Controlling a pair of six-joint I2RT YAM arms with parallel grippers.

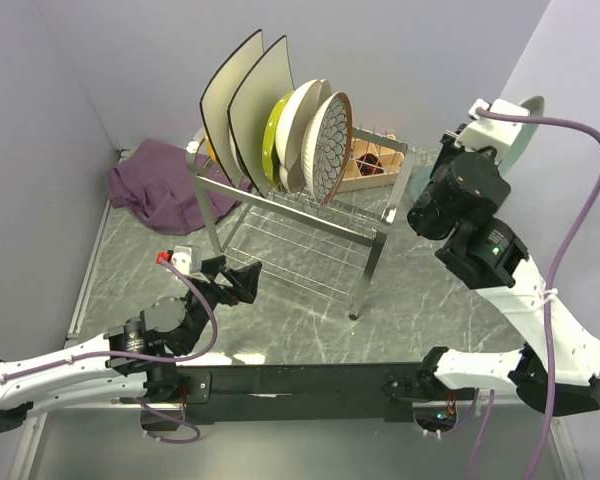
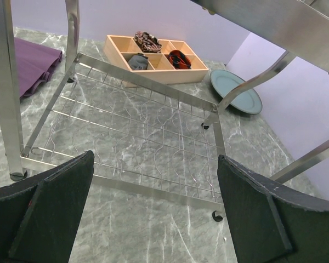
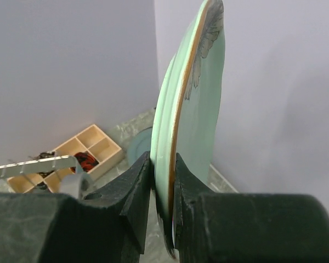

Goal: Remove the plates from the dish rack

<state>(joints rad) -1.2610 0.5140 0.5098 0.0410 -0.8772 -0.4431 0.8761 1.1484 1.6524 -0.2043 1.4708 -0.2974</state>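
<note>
The mint plate needs to go down next in my right gripper, tilting toward flat, onto the empty table on the near side (image 1: 432,254) (image 3: 154,212) of the teal-grey plate.
The silver dish rack (image 1: 365,228) stands mid-table and holds two large cream square plates (image 1: 230,95), a yellow-green plate (image 1: 272,135), a cream round plate (image 1: 300,120) and a brown-rimmed patterned plate (image 1: 328,148), all upright. My right gripper (image 1: 477,122) is shut on the rim of a mint plate (image 3: 194,98), held upright and high near the right wall; the mint plate also shows in the top view (image 1: 523,122). A teal-grey plate (image 2: 236,90) lies flat on the table beyond the rack. My left gripper (image 2: 153,208) is open and empty, low in front of the rack's lower shelf (image 2: 137,126).
A wooden compartment box (image 2: 153,52) with small items sits behind the rack. A purple cloth (image 1: 160,185) lies at the back left. Walls close in at the left, the back and the right. The rack's legs (image 2: 5,93) stand close ahead of my left gripper.
</note>
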